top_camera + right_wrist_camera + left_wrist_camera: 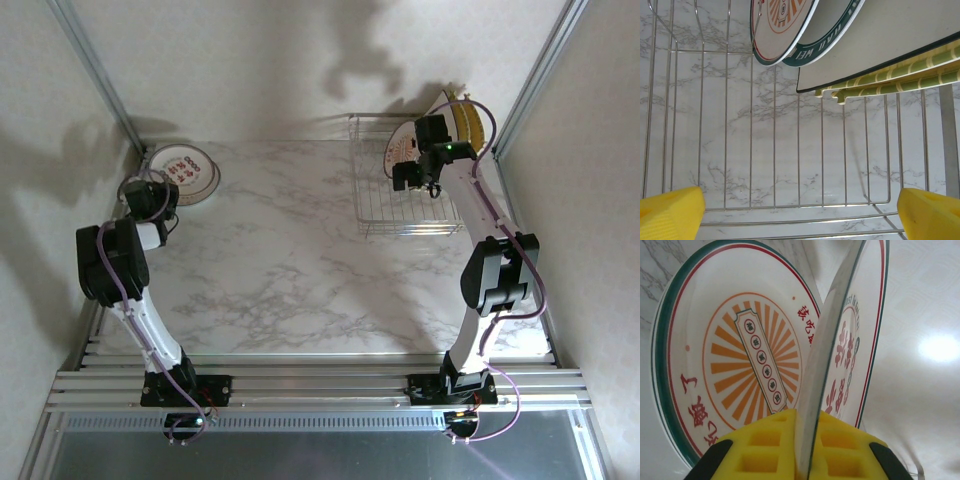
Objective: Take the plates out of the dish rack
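Note:
I should next lower my left gripper toward the matching plate's sunburst side and release the rim of the plate held on edge, because a matching plate (735, 355) lies flat below it.
My left gripper (807, 440) is shut on the rim of a round white plate (835, 335) with a teal and red rim, held on edge. Just behind it a matching plate (735, 355) with an orange sunburst lies flat on the table; both sit at the far left (186, 172). The dish rack (385, 215) stands at the back right. My right gripper (800, 210) hangs open over the rack's bare wire floor (775, 150). Beyond it lean two round plates (782, 25), a square white plate (880, 50) and two striped yellow ones (920, 70).
The marble tabletop (280, 270) stretches between the two arms. Metal frame posts (95, 70) run up both back corners, with walls close behind the rack and beside the left plates.

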{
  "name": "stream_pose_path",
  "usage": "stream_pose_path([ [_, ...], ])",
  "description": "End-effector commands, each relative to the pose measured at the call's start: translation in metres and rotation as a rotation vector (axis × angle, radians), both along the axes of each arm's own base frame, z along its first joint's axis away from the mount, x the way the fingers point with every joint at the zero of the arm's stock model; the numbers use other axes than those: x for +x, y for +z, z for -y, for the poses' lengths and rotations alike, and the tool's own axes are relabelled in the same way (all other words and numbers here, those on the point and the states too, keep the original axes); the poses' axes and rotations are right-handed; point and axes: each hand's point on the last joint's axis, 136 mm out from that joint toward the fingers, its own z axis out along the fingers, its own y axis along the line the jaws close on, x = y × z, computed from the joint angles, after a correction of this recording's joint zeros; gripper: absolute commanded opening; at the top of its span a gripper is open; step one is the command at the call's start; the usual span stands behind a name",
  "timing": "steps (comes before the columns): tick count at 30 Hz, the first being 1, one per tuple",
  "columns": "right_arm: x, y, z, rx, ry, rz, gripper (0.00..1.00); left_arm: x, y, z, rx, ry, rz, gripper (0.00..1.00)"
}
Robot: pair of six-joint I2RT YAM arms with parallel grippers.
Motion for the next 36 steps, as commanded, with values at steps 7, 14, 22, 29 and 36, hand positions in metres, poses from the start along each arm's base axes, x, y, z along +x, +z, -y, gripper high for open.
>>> stream_pose_path([
  [7, 0.003, 0.003, -0.001, 0.012, 0.011, -0.002, 0.99, 0.022, 0.002, -0.012, 0.000, 0.013, 0.013, 0.00],
  [14, 0.005, 0.001, -0.003, 0.019, 0.019, -0.006, 0.99, 0.022, -0.021, -0.015, 0.013, 0.014, -0.064, 0.00],
  [22, 0.005, 0.000, -0.003, 0.017, 0.021, -0.009, 0.99, 0.015, -0.031, -0.016, 0.050, 0.016, -0.127, 0.11],
  [29, 0.003, 0.000, -0.003, 0.020, 0.022, -0.006, 0.99, 0.010, -0.027, -0.018, 0.141, -0.003, -0.193, 0.37],
  [36, 0.003, -0.002, -0.004, 0.025, 0.027, -0.012, 0.99, 0.000, -0.027, -0.021, 0.281, -0.032, -0.304, 0.64],
])
